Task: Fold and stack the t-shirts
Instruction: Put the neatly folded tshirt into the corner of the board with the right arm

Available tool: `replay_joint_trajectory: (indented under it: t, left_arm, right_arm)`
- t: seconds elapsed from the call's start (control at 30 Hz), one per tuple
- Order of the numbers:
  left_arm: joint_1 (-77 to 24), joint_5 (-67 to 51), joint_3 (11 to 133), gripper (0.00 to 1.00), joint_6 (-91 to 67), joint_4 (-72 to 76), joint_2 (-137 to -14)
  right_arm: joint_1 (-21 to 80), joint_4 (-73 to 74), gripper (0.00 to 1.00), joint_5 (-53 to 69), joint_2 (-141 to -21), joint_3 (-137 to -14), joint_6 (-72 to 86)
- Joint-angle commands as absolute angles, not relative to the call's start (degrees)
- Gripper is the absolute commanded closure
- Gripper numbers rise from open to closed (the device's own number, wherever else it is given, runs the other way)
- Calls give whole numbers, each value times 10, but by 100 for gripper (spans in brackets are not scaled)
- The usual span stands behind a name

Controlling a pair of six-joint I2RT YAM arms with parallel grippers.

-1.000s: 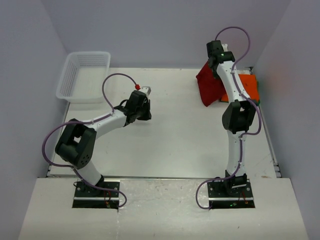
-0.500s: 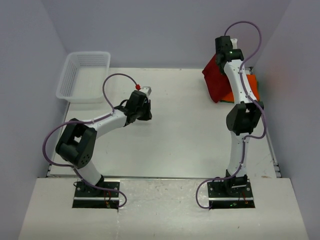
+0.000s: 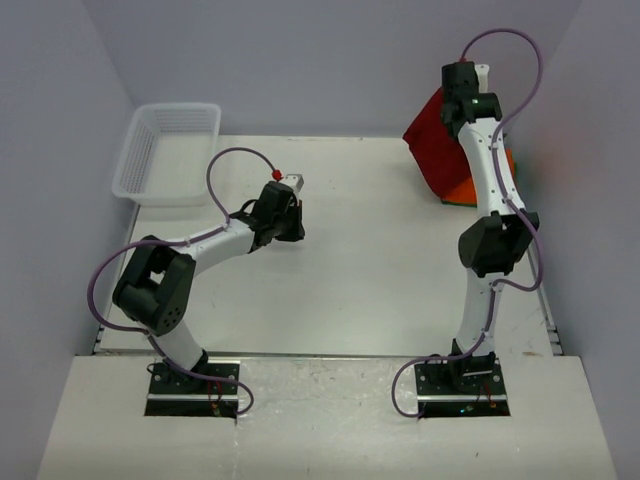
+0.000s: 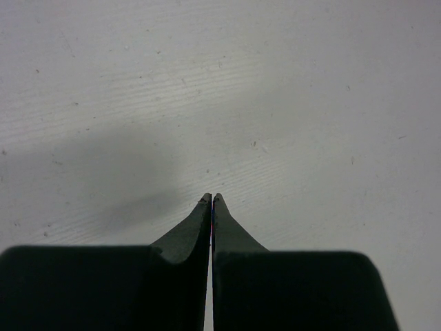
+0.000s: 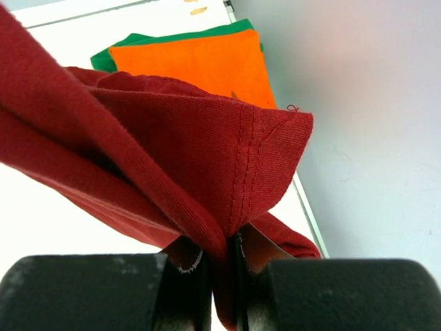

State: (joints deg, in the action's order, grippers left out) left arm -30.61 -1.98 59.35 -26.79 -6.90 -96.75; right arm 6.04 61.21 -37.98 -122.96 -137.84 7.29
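That part of the orange t-shirt is still uncovered. So my right gripper next moves down and across toward the wall and releases the red t-shirt's fold over the orange t-shirt's wall-side edge point(image 3: 512, 162) point(image 5: 264, 72).
My right gripper point(image 5: 222, 249) is shut on a bunched fold of the dark red t-shirt point(image 5: 172, 152) and holds it up in the air at the table's far right corner, where the red cloth point(image 3: 437, 145) hangs from the raised wrist point(image 3: 463, 92). Below it lies the folded bright orange t-shirt point(image 5: 200, 63), with a green t-shirt's edge point(image 5: 138, 41) showing beneath it. The orange one point(image 3: 470, 190) peeks out under the red cloth in the top view. My left gripper point(image 4: 211, 200) is shut with nothing in it, just above bare table left of centre point(image 3: 290, 183).
A white mesh basket point(image 3: 168, 150) stands at the far left corner of the table. The right wall rises close beside the shirt stack, along the table's right edge point(image 5: 306, 207). The purple cable point(image 3: 505, 45) loops above the right wrist.
The right arm has swung right and risen, carrying the dark red t-shirt over the orange one. The left arm has not moved.
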Motion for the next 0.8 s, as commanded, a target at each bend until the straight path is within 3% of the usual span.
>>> replay_joint_trajectory:
  t: [0.0,0.77]
  left_arm:
    - [-307,-28,607,100,-254,-51,-967]
    - [-321,-29,590,100,-252,-58,-965]
  right_arm:
    - [49,583,100,-399,-1193,-1376,76]
    - [-60,574,100,-343,-1319,-1407,93]
